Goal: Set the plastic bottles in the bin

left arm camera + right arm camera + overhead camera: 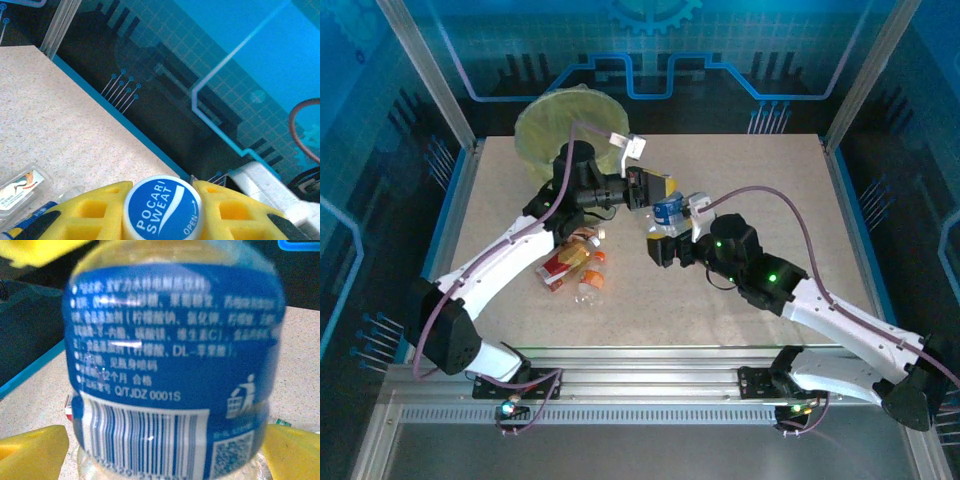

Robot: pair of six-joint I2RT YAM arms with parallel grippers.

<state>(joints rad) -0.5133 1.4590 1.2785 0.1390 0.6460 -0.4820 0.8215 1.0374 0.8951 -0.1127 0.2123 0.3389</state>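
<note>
The bottle already has the right gripper's open fingers around it, so my left gripper will swing outward and over the bin's opening (554, 122) to release the bottle.
A clear plastic bottle (668, 211) with a blue label hangs above the table's middle, between my two grippers. My left gripper (654, 190) is shut on its blue-and-white cap (162, 207), one yellow finger (92, 212) pressed to each side. In the right wrist view the bottle's body (170, 355) stands between my right gripper's (165, 457) spread yellow fingers (32, 452), which sit wide at either side of it. The right gripper (665, 245) is open. The bin (570, 120), lined with a yellow-green bag, stands at the table's far left, behind the left arm.
More plastic bottles lie under the left arm: ones with orange and red labels (570, 262) and a clear crushed one (590, 290). A flattened bottle (22, 185) lies on the speckled table (760, 170). Blue glass walls close off the table's back and sides.
</note>
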